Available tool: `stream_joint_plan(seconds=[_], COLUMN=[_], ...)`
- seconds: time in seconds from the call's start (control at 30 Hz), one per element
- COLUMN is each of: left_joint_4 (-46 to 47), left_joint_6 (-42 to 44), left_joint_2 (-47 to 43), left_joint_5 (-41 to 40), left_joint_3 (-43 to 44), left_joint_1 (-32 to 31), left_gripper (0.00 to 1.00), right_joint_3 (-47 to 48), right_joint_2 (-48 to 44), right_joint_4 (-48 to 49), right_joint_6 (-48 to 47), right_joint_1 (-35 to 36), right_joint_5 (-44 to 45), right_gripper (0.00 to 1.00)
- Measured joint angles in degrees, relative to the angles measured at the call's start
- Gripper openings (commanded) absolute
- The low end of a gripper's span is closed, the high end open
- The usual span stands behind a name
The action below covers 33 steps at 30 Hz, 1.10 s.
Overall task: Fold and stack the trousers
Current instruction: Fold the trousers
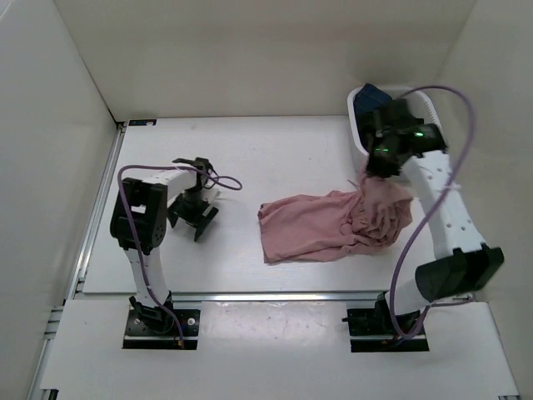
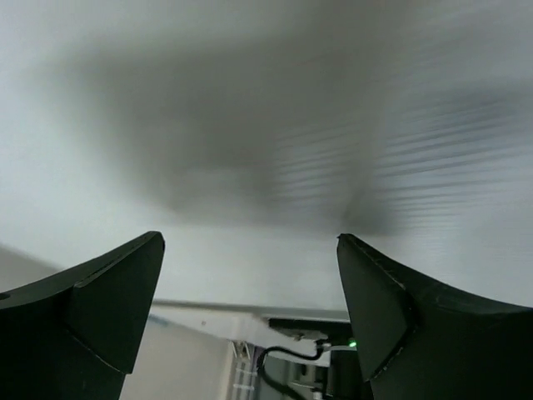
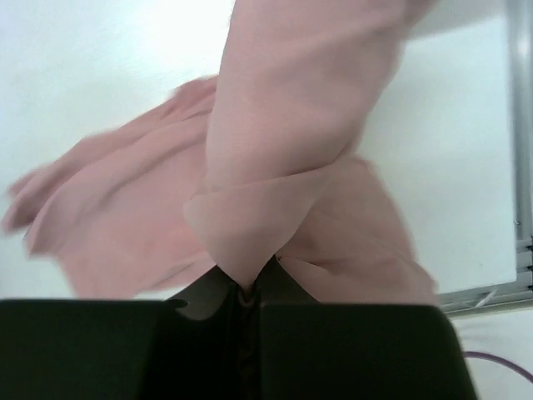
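My right gripper brings the fabric down toward the trousers' smooth end [image 1: 291, 231] next and releases it, as that lies flat below, to the gripper's left in the top view.
The dusty-pink trousers [image 1: 321, 227] lie crumpled right of the table's middle, their right end pulled up off the surface. My right gripper [image 1: 371, 173] is shut on that raised fabric and holds it above the table; in the right wrist view the pink cloth [image 3: 283, 167] is pinched between the closed fingers and hangs from them. My left gripper [image 1: 193, 218] is open and empty, low over the table at the left, well apart from the trousers. In the left wrist view the left gripper [image 2: 250, 275] shows bare table and a black robot part with a cable between its spread fingers.
A white basket [image 1: 424, 108] holding a dark-blue garment [image 1: 367, 100] stands at the back right, behind my right arm. White walls enclose the table on three sides. A metal rail [image 1: 275, 296] runs along the front edge.
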Motion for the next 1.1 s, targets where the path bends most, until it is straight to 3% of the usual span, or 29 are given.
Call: stream_joint_plan(seconds=[0.17, 0.37, 0.57, 0.67, 1.1], left_joint_4=[-1.20, -3.13, -5.60, -7.32, -8.44], left_joint_6=[0.61, 0.55, 0.52, 0.26, -1.03], left_joint_2=[3.54, 6.27, 8.33, 9.94, 10.82], left_joint_5=[8.09, 12.48, 13.66, 13.49, 14.01], left_joint_3=[1.97, 6.08, 8.70, 10.49, 11.98], left_joint_1=[-7.41, -10.58, -10.36, -10.38, -3.82], left_gripper=[0.97, 0.97, 0.97, 0.97, 0.99], right_joint_3=[8.72, 10.36, 12.11, 11.98, 0.98], right_joint_2=[13.46, 26.88, 27.56, 27.71, 25.57], right_joint_4=[-5.51, -6.99, -6.58, -5.40, -0.79], right_joint_6=[4.98, 11.15, 14.03, 15.30, 11.74], right_joint_1=[21.49, 35.95, 40.81, 41.46, 50.23], right_joint_5=[5.16, 6.36, 2.60, 1.57, 1.90], right_gripper=[0.00, 0.00, 0.00, 0.07, 0.08])
